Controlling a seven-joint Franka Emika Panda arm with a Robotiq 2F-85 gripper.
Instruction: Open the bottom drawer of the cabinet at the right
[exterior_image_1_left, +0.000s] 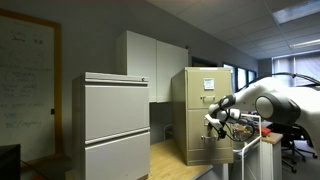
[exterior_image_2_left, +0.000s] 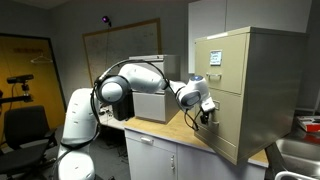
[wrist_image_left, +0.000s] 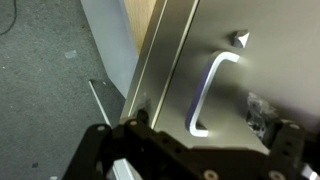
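Observation:
My gripper will lower its open fingers around the metal handle (wrist_image_left: 208, 90), just below it on the drawer front.
The beige-tan filing cabinet (exterior_image_1_left: 196, 105) stands on a wooden counter and shows in both exterior views (exterior_image_2_left: 250, 85). My gripper (exterior_image_1_left: 213, 126) is right at the front of its bottom drawer (exterior_image_2_left: 232, 128), and it also shows in an exterior view (exterior_image_2_left: 205, 116). In the wrist view the drawer front (wrist_image_left: 235, 130) fills the right part of the frame, with its metal handle (wrist_image_left: 208, 90) and a small metal knob (wrist_image_left: 241, 39). My gripper (wrist_image_left: 200, 128) is open, with its fingers on either side of the handle's near end. I cannot tell whether they touch it. The drawer looks closed.
A wider light-grey two-drawer cabinet (exterior_image_1_left: 112, 125) stands beside the beige one, also seen in an exterior view (exterior_image_2_left: 152, 100). White wall cupboards (exterior_image_1_left: 150, 60) hang behind. The wooden counter (exterior_image_2_left: 200, 140) carries the cabinets. An office chair (exterior_image_2_left: 25, 125) and a whiteboard (exterior_image_2_left: 120, 45) are further off.

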